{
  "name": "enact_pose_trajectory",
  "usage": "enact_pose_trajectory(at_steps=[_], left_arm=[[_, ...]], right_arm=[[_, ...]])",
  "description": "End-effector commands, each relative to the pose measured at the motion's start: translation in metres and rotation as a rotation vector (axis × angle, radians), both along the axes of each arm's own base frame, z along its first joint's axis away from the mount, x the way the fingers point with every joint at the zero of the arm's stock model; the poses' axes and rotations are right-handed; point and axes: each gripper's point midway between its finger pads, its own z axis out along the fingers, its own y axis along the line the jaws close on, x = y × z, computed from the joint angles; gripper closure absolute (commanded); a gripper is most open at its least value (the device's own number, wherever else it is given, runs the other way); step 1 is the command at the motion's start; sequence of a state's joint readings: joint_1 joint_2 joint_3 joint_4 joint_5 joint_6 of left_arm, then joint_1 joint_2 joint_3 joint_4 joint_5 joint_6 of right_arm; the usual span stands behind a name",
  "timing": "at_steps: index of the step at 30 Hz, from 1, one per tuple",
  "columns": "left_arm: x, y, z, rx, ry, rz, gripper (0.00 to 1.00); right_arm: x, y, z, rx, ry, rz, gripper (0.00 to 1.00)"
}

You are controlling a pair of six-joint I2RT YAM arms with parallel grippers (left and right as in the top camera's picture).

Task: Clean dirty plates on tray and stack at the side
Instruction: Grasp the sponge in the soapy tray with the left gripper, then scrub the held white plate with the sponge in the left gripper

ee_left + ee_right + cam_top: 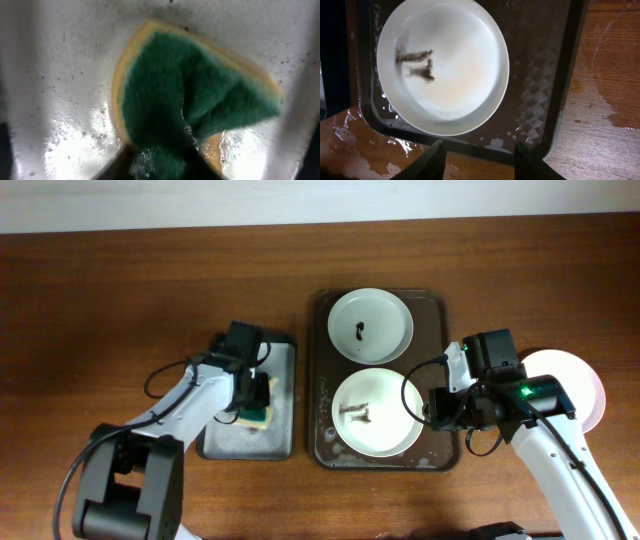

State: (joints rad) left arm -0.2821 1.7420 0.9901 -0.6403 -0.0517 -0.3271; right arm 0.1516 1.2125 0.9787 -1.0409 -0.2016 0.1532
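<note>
My right gripper shifts toward the near plate next, then lowers onto its clean opposite rim, since that plate's smears lie toward the sponge [258, 417].
The dark brown tray [440, 315] holds two white plates. The far plate [385, 320] has one small dark smear. The near plate [385, 430] has dark smears left of its middle and also shows in the right wrist view [460, 75]. A third plate [590, 385] lies on the table right of the tray, partly hidden by my right arm. My right gripper [440, 408] [480, 160] is open and empty over the tray's [540, 60] right rim beside the near plate. My left gripper [258, 395] [160, 162] is shut on a green and yellow sponge [258, 417] [170, 90].
The sponge rests in a smaller dark tray [285, 380] with grey suds [60, 75], left of the brown tray. Water is spilled on the wooden table by the brown tray's edge [355, 135]. Cables hang from both arms.
</note>
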Motion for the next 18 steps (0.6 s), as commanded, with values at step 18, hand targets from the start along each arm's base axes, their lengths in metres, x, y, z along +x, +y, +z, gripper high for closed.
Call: enact_pose_trajectory(at_steps=[18], left_arm=[[0.006, -0.100, 0.141, -0.306, -0.118, -0.159, 1.00]], right_arm=[[0.019, 0.001, -0.062, -0.034, 0.194, -0.056, 0.65]])
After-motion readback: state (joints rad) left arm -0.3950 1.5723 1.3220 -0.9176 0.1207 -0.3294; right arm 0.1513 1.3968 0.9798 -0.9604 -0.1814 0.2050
